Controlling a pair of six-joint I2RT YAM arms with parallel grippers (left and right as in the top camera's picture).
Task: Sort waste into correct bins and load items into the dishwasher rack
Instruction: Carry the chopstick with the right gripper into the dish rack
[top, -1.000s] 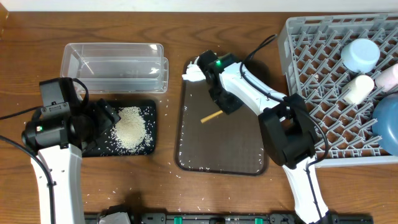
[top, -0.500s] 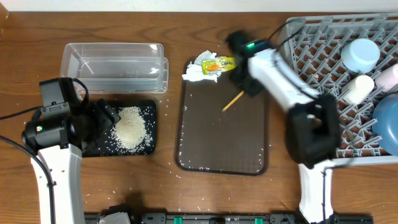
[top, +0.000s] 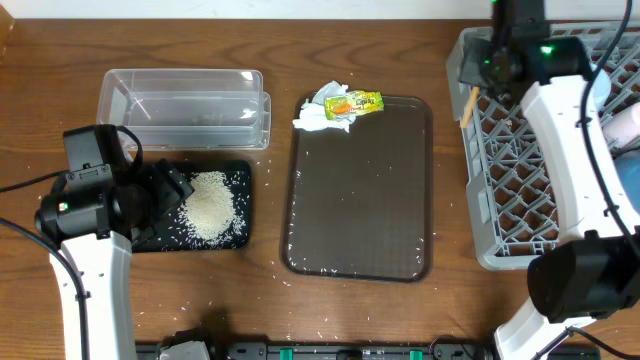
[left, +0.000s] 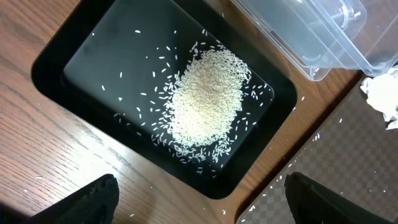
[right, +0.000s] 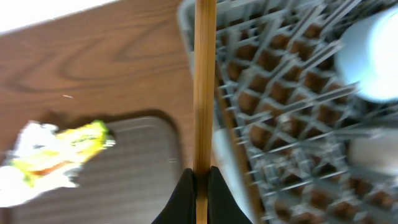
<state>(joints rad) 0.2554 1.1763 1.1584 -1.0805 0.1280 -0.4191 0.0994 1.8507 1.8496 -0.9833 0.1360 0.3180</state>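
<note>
I will move my right gripper to the right in the overhead view and lower it to let go of the chopstick just inside the rack's side (top: 484, 138) (right: 247, 134) nearest the tray, because it hangs over that side.
My right gripper (top: 478, 72) is shut on a wooden chopstick (top: 466, 105) and holds it over the left edge of the grey dishwasher rack (top: 500, 200). In the right wrist view the chopstick (right: 204, 81) runs straight up from the closed jaws (right: 201, 180), beside the rack (right: 292, 93). A crumpled white napkin (top: 315, 115) and a yellow-green wrapper (top: 357, 102) lie at the brown tray's far left corner. Rice (left: 205, 102) is heaped in the black tray (left: 74, 68). My left gripper (left: 202, 199) hangs open above that tray's near edge, nothing between its fingers.
A clear plastic tub (top: 185, 105) stands behind the black tray (top: 232, 235). The brown serving tray (top: 360, 200) carries scattered rice grains. A pale blue bowl (right: 373, 56) sits upturned in the rack, with a pink cup (top: 627, 122) near the right edge.
The right arm has swung right with the chopstick, from over the brown tray to the rack's left edge. The napkin and wrapper are uncovered. The left arm has not moved.
</note>
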